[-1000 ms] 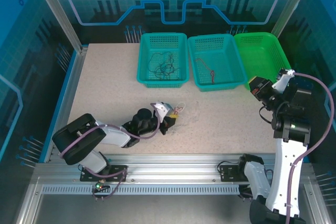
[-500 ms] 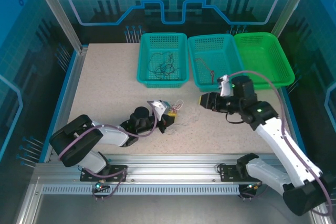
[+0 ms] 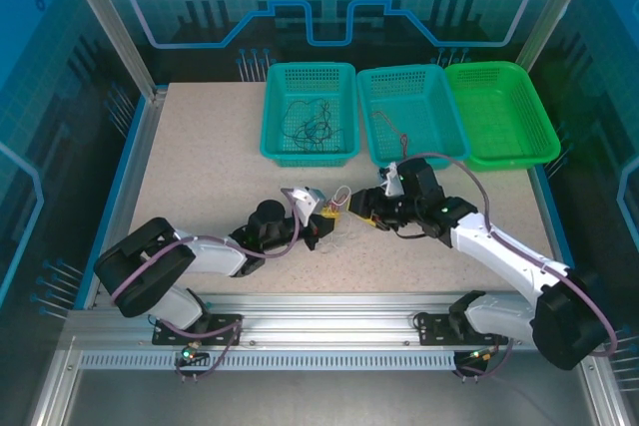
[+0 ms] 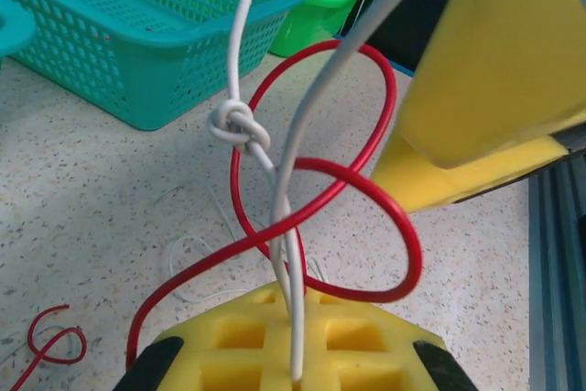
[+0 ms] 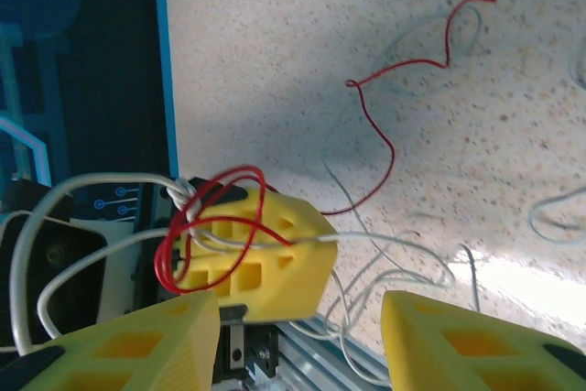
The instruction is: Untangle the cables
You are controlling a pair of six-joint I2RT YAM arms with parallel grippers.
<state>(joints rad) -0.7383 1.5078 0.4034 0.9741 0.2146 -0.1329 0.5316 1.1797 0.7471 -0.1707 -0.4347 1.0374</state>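
Next, my left gripper moves away from my right gripper to the tabletop before the black cables' basket and releases the white cable, since it has to be parted from the red cable looped around it.
My left gripper (image 3: 323, 214) (image 4: 298, 359) lies low at the table's middle, its yellow pads shut on a white cable (image 4: 291, 254). That cable carries a small knot (image 4: 240, 125), and a red cable (image 4: 366, 217) loops around it. My right gripper (image 3: 360, 209) (image 5: 302, 318) sits just to the right of the tangle (image 3: 340, 201) with its fingers (image 5: 119, 345) about half open and nothing between them. In the right wrist view the left gripper's pads (image 5: 265, 249) hold the white cable and red loop (image 5: 197, 226) just ahead of my open fingers.
Three baskets line the back: a teal one (image 3: 272, 142) holding black cables (image 3: 312, 125), a teal one (image 3: 451, 142) with a red cable (image 3: 404, 142), and a green one (image 3: 499, 112). Loose red (image 5: 394, 70) and thin white (image 5: 403, 276) cables lie on the table.
The right arm swung from beside the green basket to the table's middle, and its gripper opened next to the tangle. The left gripper stayed shut and hardly moved.
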